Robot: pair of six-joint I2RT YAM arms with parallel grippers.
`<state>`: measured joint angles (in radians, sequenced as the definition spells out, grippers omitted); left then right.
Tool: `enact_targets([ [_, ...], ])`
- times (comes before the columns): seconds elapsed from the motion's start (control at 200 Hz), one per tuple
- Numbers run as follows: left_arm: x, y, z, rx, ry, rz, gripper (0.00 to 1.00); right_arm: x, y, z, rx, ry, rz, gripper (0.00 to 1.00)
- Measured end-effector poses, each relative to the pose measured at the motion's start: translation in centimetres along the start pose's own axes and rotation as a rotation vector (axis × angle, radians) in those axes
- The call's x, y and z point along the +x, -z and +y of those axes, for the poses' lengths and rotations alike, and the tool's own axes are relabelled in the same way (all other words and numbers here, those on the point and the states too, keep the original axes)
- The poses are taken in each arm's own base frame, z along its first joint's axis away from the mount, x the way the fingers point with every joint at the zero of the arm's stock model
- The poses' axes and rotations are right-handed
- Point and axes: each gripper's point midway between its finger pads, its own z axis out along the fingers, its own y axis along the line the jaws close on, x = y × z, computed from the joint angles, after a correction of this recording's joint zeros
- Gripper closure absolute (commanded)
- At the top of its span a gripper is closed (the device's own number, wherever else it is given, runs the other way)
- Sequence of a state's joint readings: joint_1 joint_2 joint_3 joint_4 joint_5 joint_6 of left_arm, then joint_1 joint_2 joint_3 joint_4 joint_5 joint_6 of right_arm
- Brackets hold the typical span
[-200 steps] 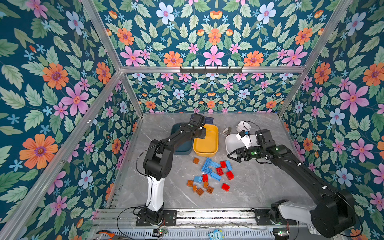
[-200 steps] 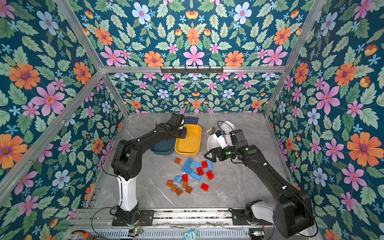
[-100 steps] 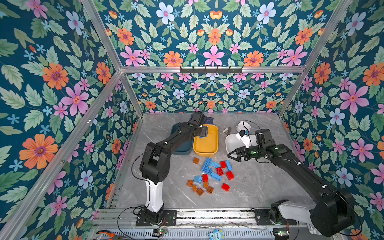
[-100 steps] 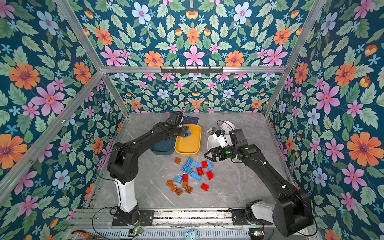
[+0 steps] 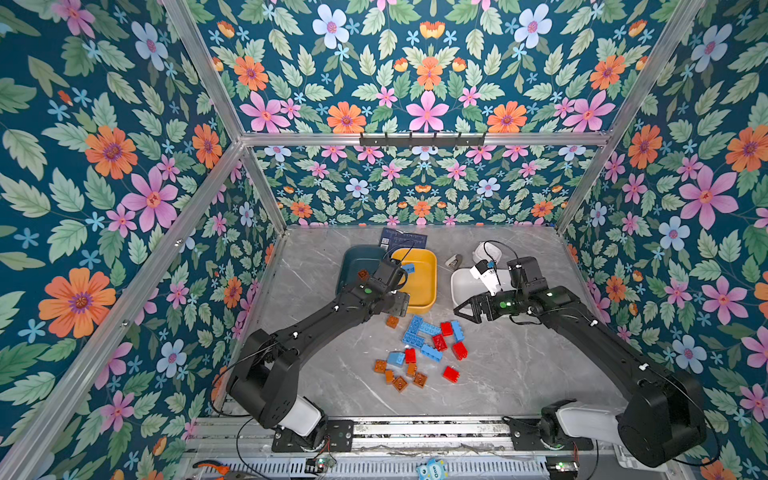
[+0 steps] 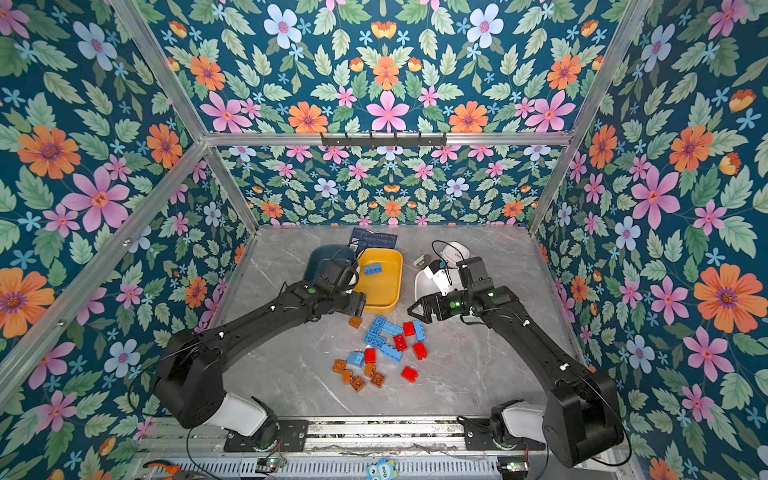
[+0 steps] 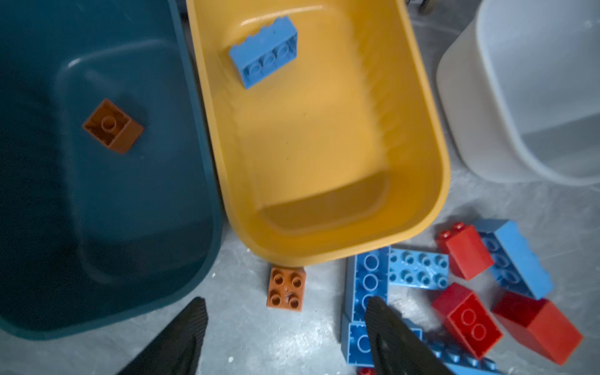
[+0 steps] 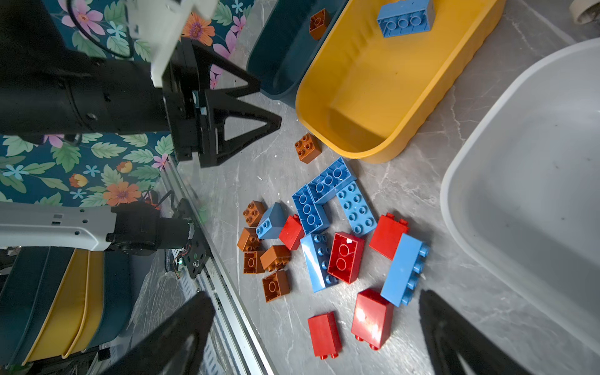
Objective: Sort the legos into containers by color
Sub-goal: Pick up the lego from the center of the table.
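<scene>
The brown-orange lego (image 5: pixel 392 321) (image 7: pixel 287 288) by the near rim of the yellow container has bare table on both sides, which leaves room. I need to lower my left gripper around it next with its fingers open.
A light blue lego (image 5: pixel 409 268) lies in the yellow container (image 5: pixel 428 291), and a brown-orange lego (image 7: pixel 112 126) lies in the dark teal container (image 5: pixel 353 253). The white container (image 5: pixel 463 286) shows nothing inside. Several red, blue and brown-orange legos (image 5: pixel 428 345) lie loose on the table in front of them. My left gripper (image 7: pixel 285 303) is open and empty, low by the yellow container's near rim, with a brown-orange lego (image 7: pixel 286 289) on the table just beyond its fingertips. My right gripper (image 8: pixel 315 297) hangs wide open and empty above the pile's right side, beside the white container (image 8: pixel 535 194).
A dark blue printed card (image 5: pixel 403 239) lies behind the containers. A small white gadget (image 5: pixel 488 251) and a small grey object (image 5: pixel 455 261) sit at the back right. The metal rail (image 5: pixel 415 428) runs along the table's front edge. Floral walls close in three sides.
My left gripper has opened, the blue lego now lies in the yellow container, and the left arm has drawn back to the container's near rim. The right arm has not moved.
</scene>
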<state>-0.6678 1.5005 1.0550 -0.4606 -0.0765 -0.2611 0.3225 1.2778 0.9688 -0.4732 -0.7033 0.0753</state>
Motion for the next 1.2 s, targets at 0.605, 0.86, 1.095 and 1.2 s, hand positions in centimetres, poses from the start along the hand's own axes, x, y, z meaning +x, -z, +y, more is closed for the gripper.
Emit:
enact_targets([
  [0.605, 6.1, -5.5, -0.3, 0.025, -0.048, 0.088, 0.35, 0.9, 0.3, 0.1, 0.002, -0.001, 0.001, 0.01],
  [0.86, 6.0, -6.8, -0.3, 0.016, -0.067, 0.069, 0.51, 1.1, 0.3, 0.1, 0.005, -0.005, 0.006, 0.01],
  [1.095, 5.8, -7.4, -0.3, 0.009, -0.077, 0.058, 0.71, 1.4, 0.4, 0.1, 0.007, -0.013, 0.015, 0.01],
  [1.2, 5.6, -7.3, -0.3, 0.009, -0.076, 0.054, 0.72, 1.5, 0.4, 0.1, 0.006, -0.016, 0.018, 0.01],
])
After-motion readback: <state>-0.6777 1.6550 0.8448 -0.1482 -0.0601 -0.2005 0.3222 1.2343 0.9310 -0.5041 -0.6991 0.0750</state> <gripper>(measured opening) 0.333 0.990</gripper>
